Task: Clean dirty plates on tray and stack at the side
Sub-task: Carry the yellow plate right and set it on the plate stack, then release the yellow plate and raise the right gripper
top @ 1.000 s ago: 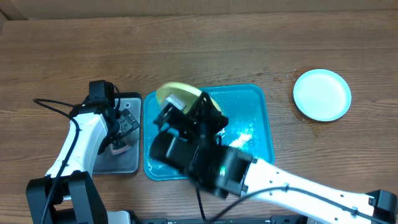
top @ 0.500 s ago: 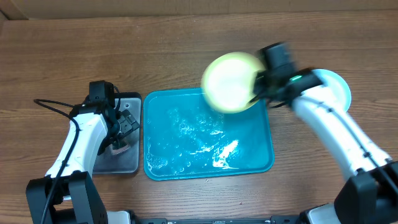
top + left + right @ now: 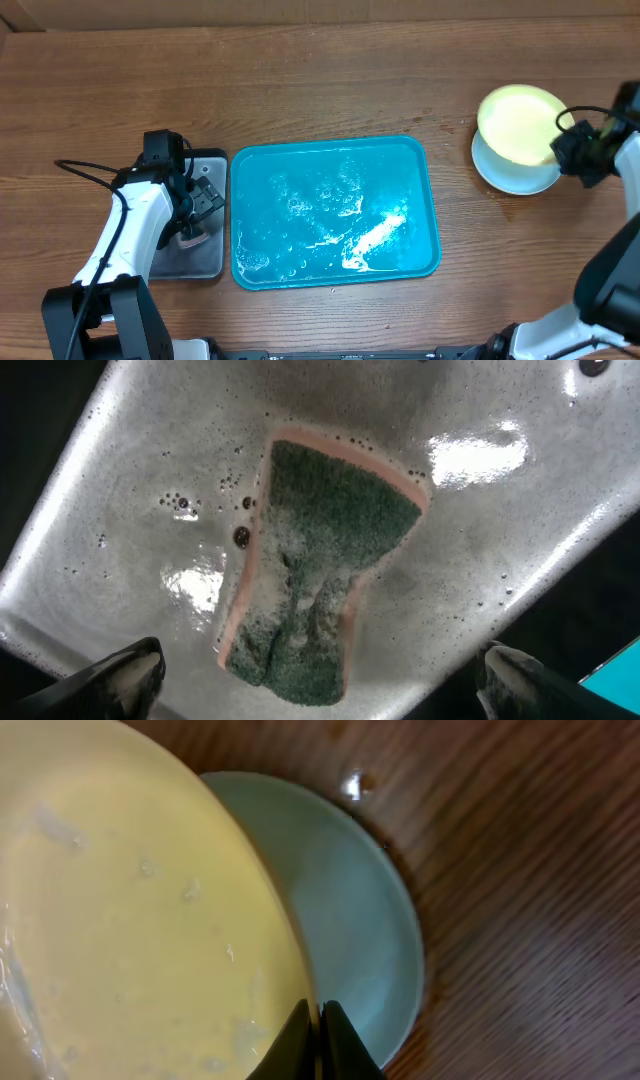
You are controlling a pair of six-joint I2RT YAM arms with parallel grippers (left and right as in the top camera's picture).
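I need to lower the yellow plate with my right gripper and move it slightly back, because it hangs tilted and leaves the blue-white plate's near edge [image 3: 515, 171] [image 3: 335, 925] uncovered.
My right gripper [image 3: 566, 146] is shut on the rim of a pale yellow-green plate [image 3: 517, 124] and holds it tilted over the pale blue-white plate [image 3: 510, 176] at the table's right side. In the right wrist view the fingers [image 3: 318, 1038] pinch the yellow plate's [image 3: 130, 930] edge, with the blue-white plate [image 3: 350, 920] beneath. The teal-blue tray [image 3: 420, 200] holds only soapy water. My left gripper [image 3: 198, 205] is open above a green sponge [image 3: 320, 575] in the grey metal tray [image 3: 210, 262]. A third plate is out of view.
The grey metal tray [image 3: 500, 490] is wet and foamy around the sponge. Bare wooden table [image 3: 320, 80] lies behind the teal tray, and the wood around the plates [image 3: 520, 870] is wet-marked.
My right arm has carried the yellow-green plate from the teal tray rightward to above the blue-white plate. The left arm has not moved.
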